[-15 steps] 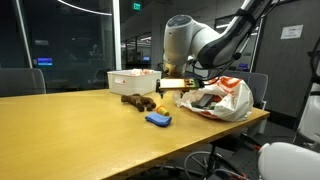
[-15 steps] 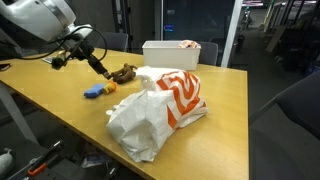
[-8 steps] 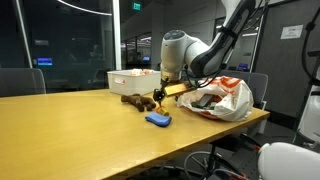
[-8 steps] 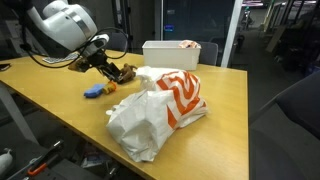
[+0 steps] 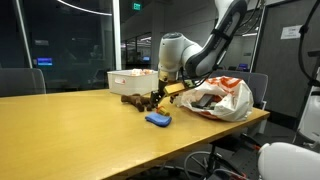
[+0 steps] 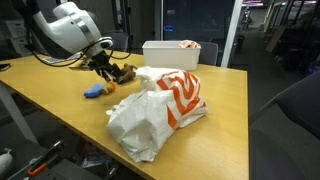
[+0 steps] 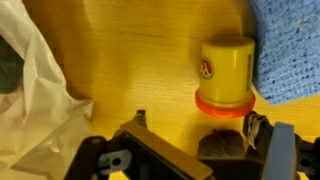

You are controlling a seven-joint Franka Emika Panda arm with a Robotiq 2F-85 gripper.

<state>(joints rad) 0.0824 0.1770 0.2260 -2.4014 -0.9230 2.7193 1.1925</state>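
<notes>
I will move my gripper toward the blue cloth next and then lower it over the yellow cylinder, because the cylinder is off-centre toward the finger by the cloth.
In the wrist view a yellow cylinder with an orange rim lies on the wooden table just ahead of my gripper. The jaws are open and empty, with the cylinder's orange end level with the gap between the fingers. A blue cloth lies right beside the cylinder, and a white plastic bag is to the left. In both exterior views the gripper hangs low over the table by the blue cloth and a brown toy.
A white and orange plastic bag lies crumpled near the table's edge. A white bin with items in it stands behind the brown toy. Office chairs and glass walls surround the table.
The arm has come down beside the bag to just over the table by the blue cloth and brown toy. The jaws stay open.
</notes>
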